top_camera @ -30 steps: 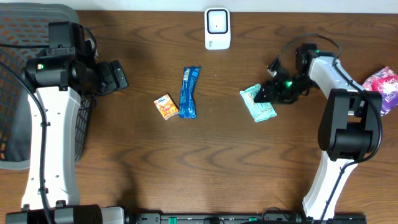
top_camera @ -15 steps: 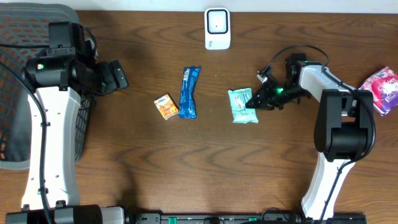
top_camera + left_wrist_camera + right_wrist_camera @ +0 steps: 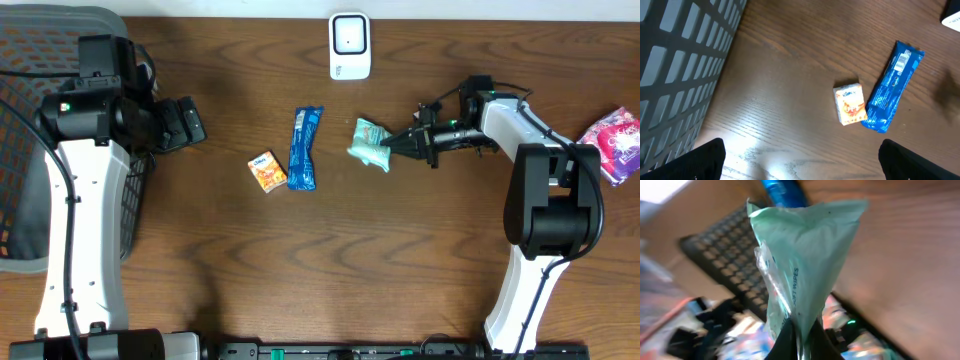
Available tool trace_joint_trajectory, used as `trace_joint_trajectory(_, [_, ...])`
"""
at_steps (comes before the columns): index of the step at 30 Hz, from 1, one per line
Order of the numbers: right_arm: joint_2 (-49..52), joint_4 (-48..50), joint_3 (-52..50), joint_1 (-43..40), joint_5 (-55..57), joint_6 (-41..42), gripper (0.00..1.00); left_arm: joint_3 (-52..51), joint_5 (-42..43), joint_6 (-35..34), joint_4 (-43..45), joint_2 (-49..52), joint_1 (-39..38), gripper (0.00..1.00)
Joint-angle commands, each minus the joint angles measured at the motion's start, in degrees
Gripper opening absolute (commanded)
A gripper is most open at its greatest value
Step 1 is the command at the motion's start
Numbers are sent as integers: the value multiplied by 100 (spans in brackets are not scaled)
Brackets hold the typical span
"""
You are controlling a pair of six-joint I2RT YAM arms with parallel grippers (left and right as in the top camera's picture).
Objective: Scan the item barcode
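My right gripper tips downward and moves down toward the table beside the blue snack bar next.
A mint-green wipes packet hangs off the table at centre, below and slightly right of the white scanner at the back edge. My right gripper is shut on the packet's right end. In the right wrist view the packet stands up out of the pinched black fingers, tilted, with its printed side showing. My left gripper stays open at the far left, and in its own view its gripper has only bare wood between the tips.
A blue snack bar and a small orange box lie side by side left of centre, seen too as the bar and box. A pink packet lies far right. A dark mesh basket stands at the left edge.
My right gripper closed on the wipes packet and carried it left and toward the scanner, lifting and tilting it off the table. The left arm has not moved.
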Motion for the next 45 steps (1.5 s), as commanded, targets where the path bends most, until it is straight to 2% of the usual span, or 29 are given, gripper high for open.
trace_joint_trajectory(1, [13,151,111,-37,-1019,857,1,9,-52,31,-15,-2,15,98])
trace_joint_trajectory(4, [11,210,111,-17,-739,684,1,9,-52,31,-15,-2,15,98])
trace_joint_trajectory(6, [11,210,111,33,-153,675,2,11,-52,31,-15,-2,15,98])
trace_joint_trajectory(11, [13,168,109,302,2299,678,1,9,-52,31,-15,-2,15,98])
trace_joint_trajectory(12, [13,168,109,393,2924,678,4,11,-52,31,-15,-2,15,98])
trace_joint_trajectory(16, [11,170,109,535,3620,675,26,11,-52,31,-15,-2,15,98])
trace_joint_trajectory(18, [11,195,109,575,3622,680,43,9,-52,31,-15,-2,15,98])
trace_joint_trajectory(21, [11,190,109,592,3512,680,73,9,-52,31,-15,-2,15,98])
trace_joint_trajectory(26, [13,321,105,610,3926,678,88,11,-52,31,-15,-2,15,98])
trace_joint_trajectory(28, [13,494,85,649,4057,680,90,9,-52,31,-15,-2,15,98])
trace_joint_trajectory(33, [26,920,44,852,4113,702,87,9,-52,31,-15,-2,15,98])
trace_joint_trajectory(40, [63,1113,-26,1342,4730,898,70,11,-52,31,-15,-2,15,98])
trace_joint_trajectory(41, [72,1117,-26,1392,4774,901,64,9,-52,31,-15,-2,15,98])
trace_joint_trajectory(43, [87,1152,-26,1486,4920,898,32,9,-52,31,-15,-2,15,98])
trace_joint_trajectory(44, [87,1161,-26,1504,4940,896,21,9,-52,31,-15,-2,15,98])
trace_joint_trajectory(45, [87,1202,-26,1526,4935,892,4,9,-52,31,-15,-2,15,98])
